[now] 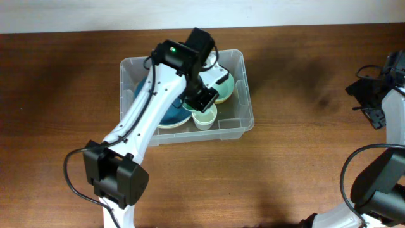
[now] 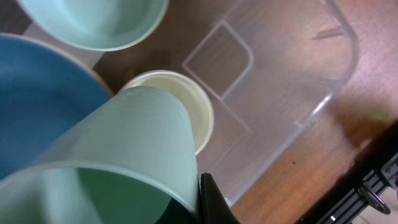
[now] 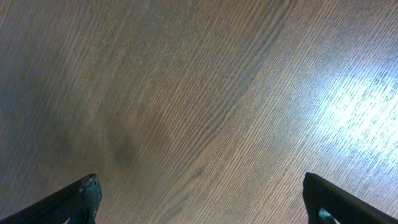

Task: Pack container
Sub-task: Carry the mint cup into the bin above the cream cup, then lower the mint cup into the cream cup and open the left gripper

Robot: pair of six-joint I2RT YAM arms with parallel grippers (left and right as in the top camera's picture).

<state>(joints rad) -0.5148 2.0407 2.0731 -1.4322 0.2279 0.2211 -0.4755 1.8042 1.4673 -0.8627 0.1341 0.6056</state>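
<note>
The tilted pale green cup in my left gripper should go down next into the cream cup's opening (image 1: 205,113) (image 2: 194,109) just below. I should then release it nested there.
The container (image 1: 248,95) is a large clear plastic bin at the table's middle; its clear base and rounded corner show in the left wrist view (image 2: 292,93). My left gripper (image 1: 201,99) reaches down inside it, shut on a pale green cup (image 2: 130,149) held tilted just above a cream cup (image 2: 186,106). A pale cup (image 1: 204,118) shows next to the gripper near the bin's front wall. A blue plate (image 2: 37,106) and a mint bowl (image 2: 93,22) lie in the bin. My right gripper (image 3: 199,190) is open and empty over bare wood at the far right (image 1: 370,104).
The bin's right half (image 1: 234,107) holds the mint bowl and the cream cup, and has a label outline on its base (image 2: 217,59). The white left arm (image 1: 149,107) crosses the bin's front left rim. Brown wooden table (image 1: 304,145) lies all round.
</note>
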